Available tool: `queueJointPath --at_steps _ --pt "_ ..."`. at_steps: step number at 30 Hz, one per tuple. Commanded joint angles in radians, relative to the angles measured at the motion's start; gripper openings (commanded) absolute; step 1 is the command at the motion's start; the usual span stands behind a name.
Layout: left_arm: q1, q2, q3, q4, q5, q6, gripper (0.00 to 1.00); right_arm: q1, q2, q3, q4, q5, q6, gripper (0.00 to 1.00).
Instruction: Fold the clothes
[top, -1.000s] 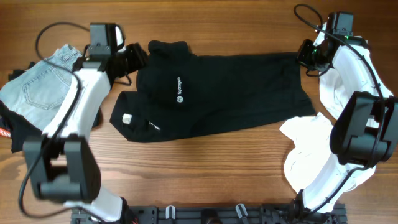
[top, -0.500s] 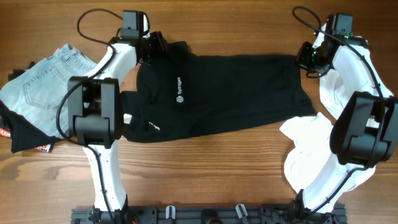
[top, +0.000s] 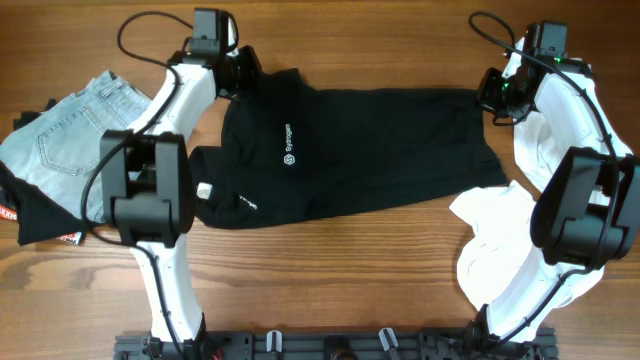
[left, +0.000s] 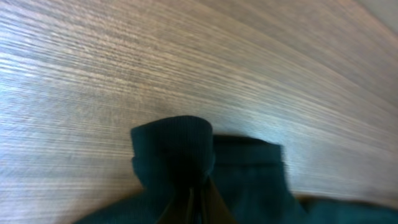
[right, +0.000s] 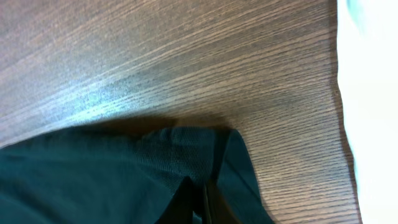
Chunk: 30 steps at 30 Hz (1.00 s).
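Observation:
My left gripper will next go up, move back and then go down to let go of the shirt's corner over the shirt's near edge (top: 256, 219), because that edge is behind the gripper.
A black shirt (top: 360, 150) with a small white logo lies spread across the middle of the wooden table. My left gripper (top: 245, 72) is at its far left corner, shut on a fold of the black fabric (left: 177, 152), and the tips (left: 196, 202) are pinched together in the left wrist view. At the shirt's far right corner my right gripper (top: 491, 96) is also shut on the cloth. In the right wrist view the dark corner (right: 186, 152) bunches over the closed gripper (right: 205, 202).
Light blue jeans (top: 65, 135) lie at the left over a dark garment with a red label (top: 45, 222). A white garment (top: 500, 235) is heaped at the right, and its edge (right: 373, 87) shows beside the shirt corner. Bare wood (top: 330, 270) runs along the front.
My left arm swung from the shirt's left side to its far left corner, and its gripper closed on the fabric. The right arm stayed still.

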Motion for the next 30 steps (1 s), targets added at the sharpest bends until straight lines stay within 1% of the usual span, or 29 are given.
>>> queueJointPath --at_steps 1,3,7,9,12,15,22,25,29,30 --pt "0.005 -0.13 0.024 -0.093 0.0 0.11 0.04 -0.001 -0.014 0.062 -0.045 0.017 -0.055 0.05" --pt "0.011 -0.18 0.024 -0.188 -0.024 0.126 0.04 -0.001 -0.035 0.098 -0.079 0.017 -0.055 0.05" --pt "0.043 -0.27 0.024 -0.459 -0.029 0.126 0.04 -0.001 -0.074 0.111 -0.137 0.021 -0.064 0.06" --pt "0.059 -0.315 0.024 -0.594 -0.029 0.126 0.04 0.0 -0.073 0.111 -0.193 0.027 -0.09 0.07" --pt "0.062 -0.356 0.024 -0.764 -0.034 0.126 0.04 0.0 -0.073 0.11 -0.292 0.158 -0.087 0.07" --pt "0.061 -0.359 0.023 -0.917 -0.033 0.126 0.04 -0.001 -0.073 0.104 -0.36 0.309 -0.086 0.07" --pt "0.053 -0.359 0.019 -1.121 -0.052 0.126 0.04 0.0 -0.071 0.054 -0.4 0.344 -0.089 0.08" --pt "0.029 -0.359 -0.004 -1.133 -0.052 0.126 0.04 0.0 -0.071 0.049 -0.409 0.348 -0.089 0.08" --pt "-0.047 -0.359 -0.112 -1.139 -0.054 0.122 0.04 -0.001 -0.071 0.049 -0.428 0.348 -0.09 0.08" --pt "-0.058 -0.359 -0.146 -1.138 -0.073 0.121 0.04 0.0 -0.071 0.049 -0.433 0.348 -0.094 0.08"
